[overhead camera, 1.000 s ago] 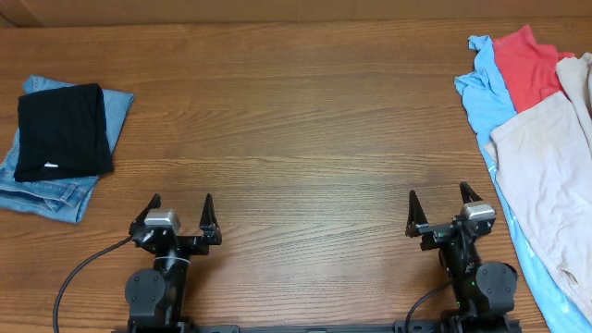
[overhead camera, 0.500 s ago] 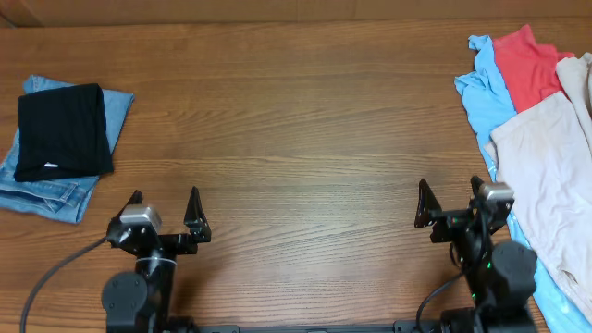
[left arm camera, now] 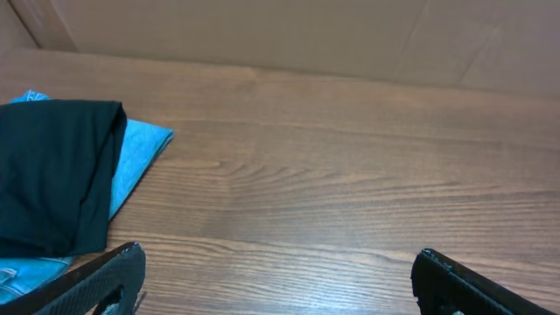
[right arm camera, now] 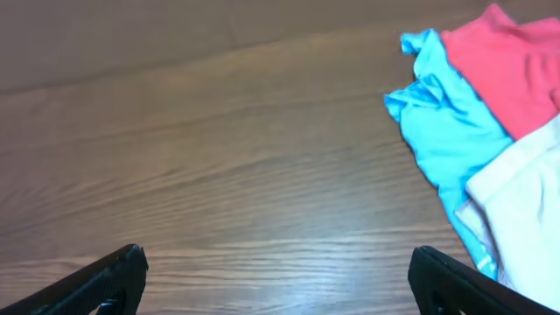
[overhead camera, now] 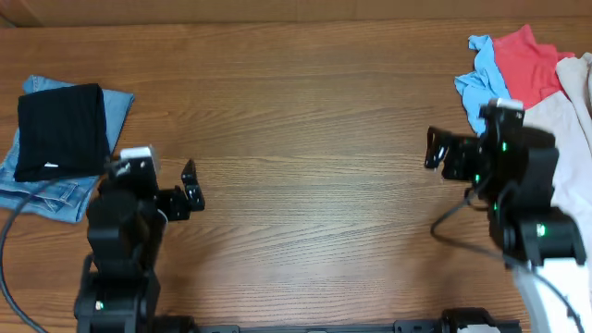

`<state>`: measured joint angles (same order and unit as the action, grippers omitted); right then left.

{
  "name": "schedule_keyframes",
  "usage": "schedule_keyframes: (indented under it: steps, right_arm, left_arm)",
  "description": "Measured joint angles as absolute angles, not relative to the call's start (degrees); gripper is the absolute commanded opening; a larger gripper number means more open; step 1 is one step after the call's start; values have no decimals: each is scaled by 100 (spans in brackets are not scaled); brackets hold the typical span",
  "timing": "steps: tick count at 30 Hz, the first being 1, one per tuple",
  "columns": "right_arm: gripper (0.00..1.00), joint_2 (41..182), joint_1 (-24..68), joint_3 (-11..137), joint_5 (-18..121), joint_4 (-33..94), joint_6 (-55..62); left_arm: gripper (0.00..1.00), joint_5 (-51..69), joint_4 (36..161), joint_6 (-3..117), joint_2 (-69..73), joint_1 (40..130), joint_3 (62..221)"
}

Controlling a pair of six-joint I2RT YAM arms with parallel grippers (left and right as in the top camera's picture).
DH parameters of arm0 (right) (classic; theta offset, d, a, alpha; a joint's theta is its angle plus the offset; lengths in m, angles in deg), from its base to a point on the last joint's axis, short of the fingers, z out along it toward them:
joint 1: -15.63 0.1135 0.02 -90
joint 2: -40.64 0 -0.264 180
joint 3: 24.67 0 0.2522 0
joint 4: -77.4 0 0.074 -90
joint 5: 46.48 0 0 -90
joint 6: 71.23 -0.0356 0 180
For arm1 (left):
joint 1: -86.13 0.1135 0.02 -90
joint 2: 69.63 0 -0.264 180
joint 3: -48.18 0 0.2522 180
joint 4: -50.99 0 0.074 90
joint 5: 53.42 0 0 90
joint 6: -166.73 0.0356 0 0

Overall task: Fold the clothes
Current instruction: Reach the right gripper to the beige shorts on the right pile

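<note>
The beige shorts' seamed edge (right arm camera: 479, 203) lies on top of the light-blue top, so I should move my right gripper to the right in the overhead view and down onto that edge.
The unfolded clothes lie in a heap at the table's right edge: a light-blue top (overhead camera: 479, 85), a red top (overhead camera: 525, 63) and beige shorts (overhead camera: 570, 111), partly hidden by my right arm. In the right wrist view the light-blue top (right arm camera: 442, 131), red top (right arm camera: 516, 70) and pale shorts (right arm camera: 525, 210) lie ahead to the right. My right gripper (overhead camera: 462, 141) (right arm camera: 280, 284) is open and empty, just left of the heap and above the bare wood. My left gripper (overhead camera: 165, 180) (left arm camera: 280, 289) is open and empty above the wood.
A folded black garment (overhead camera: 61, 129) lies on folded blue jeans (overhead camera: 42, 192) at the left edge, just left of my left gripper. The black garment (left arm camera: 52, 175) and blue cloth (left arm camera: 138, 162) also show in the left wrist view. A cardboard wall (left arm camera: 289, 35) stands behind the wooden table (overhead camera: 305, 120).
Both arms have risen and reached away from the front edge. The left one went left toward the folded pile, the right one right and back toward the heap. Both grippers stay open.
</note>
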<state>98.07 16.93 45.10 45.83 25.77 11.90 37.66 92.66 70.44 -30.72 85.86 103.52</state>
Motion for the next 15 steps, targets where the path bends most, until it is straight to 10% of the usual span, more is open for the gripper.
schedule_keyframes:
  steps: [15]
  right_arm:
    - [100,12856,43,4748,3258,3668,1793]
  left_arm:
    - [100,3312,9486,7077,-2696,8586,10615]
